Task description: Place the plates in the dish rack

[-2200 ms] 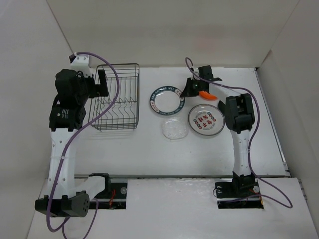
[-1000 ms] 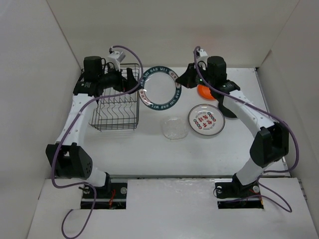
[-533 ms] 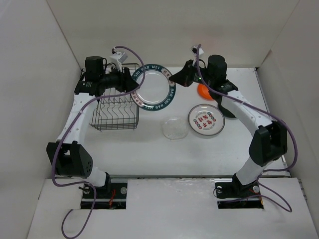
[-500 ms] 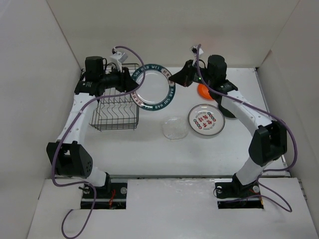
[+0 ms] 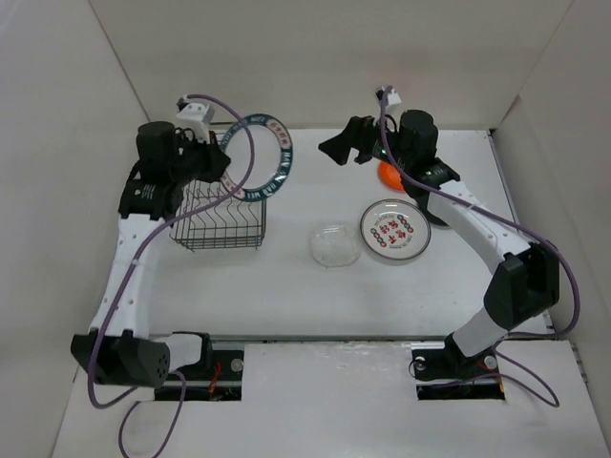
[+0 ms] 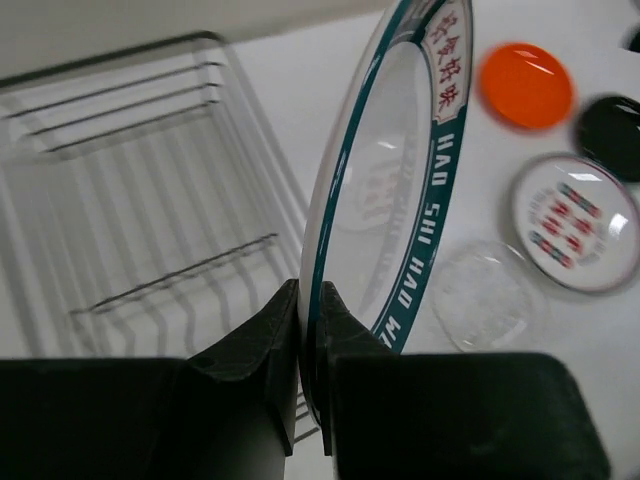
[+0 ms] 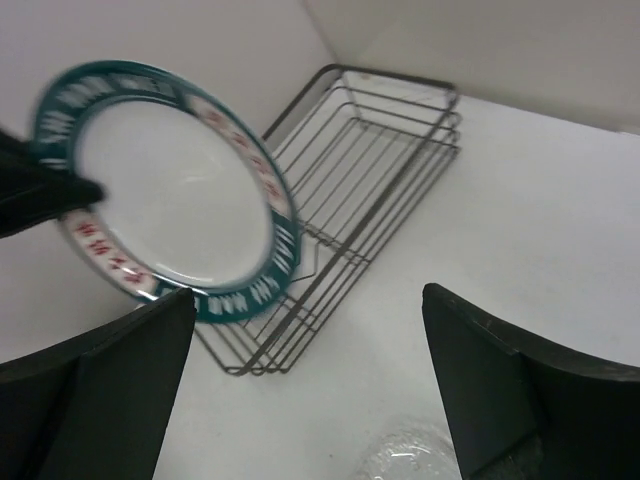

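The left gripper turns and shifts toward the wall-side end of the rack next, then lowers the green-rimmed plate among the rack's wires.
My left gripper [image 5: 221, 160] is shut on the rim of the green-rimmed white plate [image 5: 270, 153], which stands tilted on edge above the right side of the black wire dish rack [image 5: 220, 218]. In the left wrist view the fingers [image 6: 278, 335] pinch the green-rimmed plate [image 6: 385, 190] beside the rack [image 6: 150, 200]. My right gripper [image 5: 336, 145] hangs open and empty to the plate's right, apart from it. The red-marked plate [image 5: 394, 230], the clear glass plate [image 5: 334, 245] and the orange plate [image 5: 389, 175] lie on the table. The black plate [image 6: 612, 135] shows in the left wrist view and, partly hidden under my right arm, in the top view.
The white walls stand close behind the rack and at both sides. My right wrist view looks between its open gripper [image 7: 307, 300] at the rack [image 7: 370, 170], the held plate [image 7: 165, 190] and the glass plate's [image 7: 410, 455] edge below.
My right gripper opened and let go of the green-rimmed plate. My left gripper shut on it and carried it left over the rack, turning it more on edge.
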Controlling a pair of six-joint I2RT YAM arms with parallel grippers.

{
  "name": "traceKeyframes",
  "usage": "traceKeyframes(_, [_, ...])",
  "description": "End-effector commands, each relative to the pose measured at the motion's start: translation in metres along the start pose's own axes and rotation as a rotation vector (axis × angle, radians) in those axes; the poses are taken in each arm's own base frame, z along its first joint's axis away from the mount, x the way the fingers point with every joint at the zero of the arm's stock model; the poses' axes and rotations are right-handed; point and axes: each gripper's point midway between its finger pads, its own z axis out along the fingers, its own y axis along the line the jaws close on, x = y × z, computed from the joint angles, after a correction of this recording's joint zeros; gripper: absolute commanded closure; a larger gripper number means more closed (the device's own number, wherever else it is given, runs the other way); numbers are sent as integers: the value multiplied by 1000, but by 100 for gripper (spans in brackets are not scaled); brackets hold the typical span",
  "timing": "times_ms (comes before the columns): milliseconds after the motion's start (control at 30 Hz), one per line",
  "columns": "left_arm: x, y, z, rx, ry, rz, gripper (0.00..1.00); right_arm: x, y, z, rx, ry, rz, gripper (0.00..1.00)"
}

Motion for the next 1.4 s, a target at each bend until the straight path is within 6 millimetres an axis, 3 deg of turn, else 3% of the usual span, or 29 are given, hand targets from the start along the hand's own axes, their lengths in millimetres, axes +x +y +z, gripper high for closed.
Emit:
traceKeyframes(0, [-49, 47, -64, -405, -210, 30, 100, -19, -22, -14, 233, -86, 7, 1])
traceKeyframes(33, [-48, 66, -85, -557, -230, 18, 100, -15, -31, -16, 277, -75, 4, 1])
traceKeyframes(133, [-32, 100, -116, -795, -216, 20, 100, -6, -40, -19, 370, -51, 18, 1])
traceKeyframes(400, [-12, 127, -152, -1044, -207, 58, 100, 17, -40, -18, 421, -3, 15, 1])
traceKeyframes(600, [1, 141, -144, -1092, -192, 81, 100, 35, -44, -13, 404, 45, 28, 1])
traceKeyframes(800, [13, 151, -119, -1068, -159, 101, 100, 52, -52, -14, 419, 81, 28, 1])
traceKeyframes(967, [28, 166, -99, -1010, -101, 82, 100, 52, -51, -16, 419, 81, 28, 1])
traceKeyframes(1100, [39, 178, -95, -996, -75, 55, 100, 53, -50, -16, 411, 84, 30, 1])
traceKeyframes(1367, [60, 175, -77, -906, -31, 40, 100, 56, -53, -18, 409, 96, 26, 1])
